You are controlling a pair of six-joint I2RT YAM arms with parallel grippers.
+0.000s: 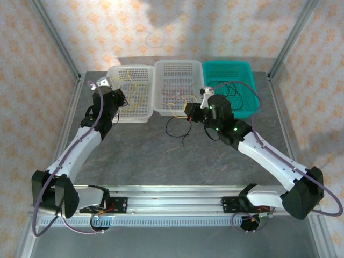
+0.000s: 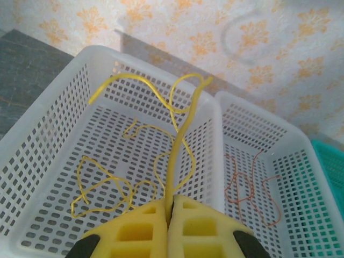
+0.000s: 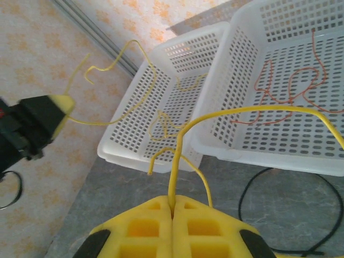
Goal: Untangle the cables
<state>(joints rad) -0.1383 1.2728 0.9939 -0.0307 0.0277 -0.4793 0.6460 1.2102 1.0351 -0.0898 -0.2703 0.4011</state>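
This matching yellow cable goes down toward the loops next and my left gripper releases it, since the white basket's bottom already holding looped yellow cable (image 1: pixel 134 103) (image 2: pixel 110 185) lies below.
My left gripper (image 2: pixel 172 201) is shut on a yellow cable (image 2: pixel 183 134) that stands up from the jaws over the left white basket (image 2: pixel 32 161). More yellow cable (image 2: pixel 102 188) lies looped on that basket's floor. My right gripper (image 3: pixel 173 200) is shut on another yellow cable (image 3: pixel 252 110), which arcs to the right in front of the middle white basket (image 3: pixel 252 153). A reddish-pink cable (image 3: pixel 285 88) lies in the middle basket. A black cable (image 1: pixel 174 129) lies on the table below the right gripper (image 1: pixel 189 112). In the top view the left gripper (image 1: pixel 122 99) hangs over the left basket.
A teal basket (image 1: pixel 244 70) at the back right holds another black cable (image 1: pixel 231 87). The three baskets stand side by side at the table's far edge. Metal frame posts (image 1: pixel 59 40) rise at the back corners. Grey table (image 1: pixel 172 161) lies between the baskets and the arm bases.
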